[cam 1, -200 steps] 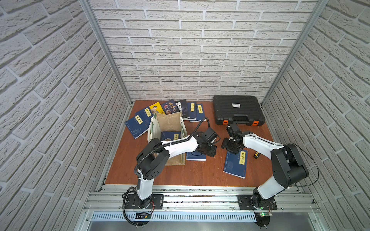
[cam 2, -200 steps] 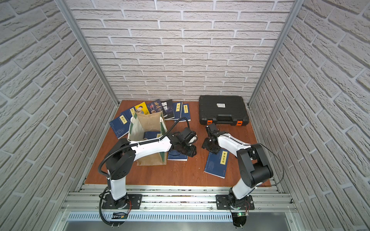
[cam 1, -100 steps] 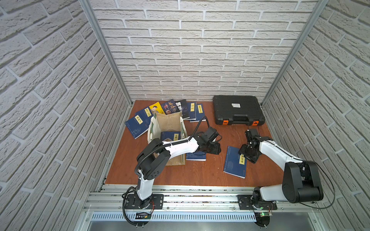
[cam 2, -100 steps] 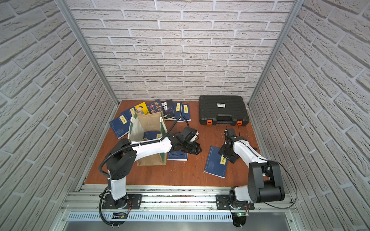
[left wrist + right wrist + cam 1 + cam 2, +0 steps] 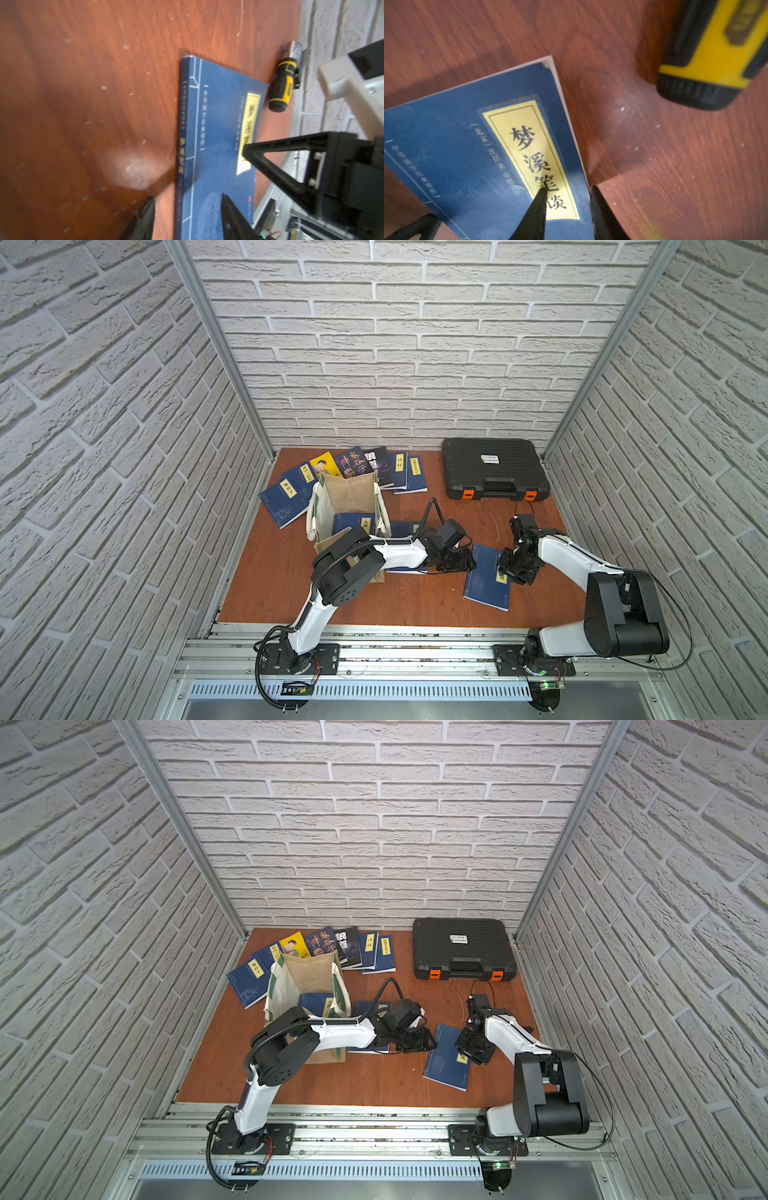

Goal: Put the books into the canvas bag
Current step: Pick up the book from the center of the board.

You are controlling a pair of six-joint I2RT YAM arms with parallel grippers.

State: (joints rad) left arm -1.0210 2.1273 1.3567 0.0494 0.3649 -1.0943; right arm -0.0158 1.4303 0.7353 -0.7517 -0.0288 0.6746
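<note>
My left gripper needs to settle in around the navy book's spine edge (image 5: 179, 200) next and close there, because that edge is already between its open fingers.
A navy book with a yellow title label (image 5: 484, 587) (image 5: 444, 1065) lies flat on the table, right of the canvas bag (image 5: 351, 493) (image 5: 311, 973). My left gripper (image 5: 471, 564) (image 5: 187, 209) is open, astride the book's spine edge, one finger over the cover and one over the table. My right gripper (image 5: 508, 574) (image 5: 569, 205) stands open but narrow at the opposite edge, one finger on the label, the other beside the edge. A navy book (image 5: 353, 522) stands inside the bag. Another (image 5: 405, 527) lies under my left arm. Several books (image 5: 353, 466) fan out behind the bag.
A black case with orange latches (image 5: 494, 475) lies at the back right. A yellow-and-black screwdriver handle (image 5: 282, 87) (image 5: 716, 52) lies on the table just past the book's labelled edge, near my right gripper. The brick side walls stand close.
My right gripper swung from the book's far end out to the right, then came down on its labelled edge and narrowed. My left gripper shifted right onto the spine edge. The book has stayed put.
</note>
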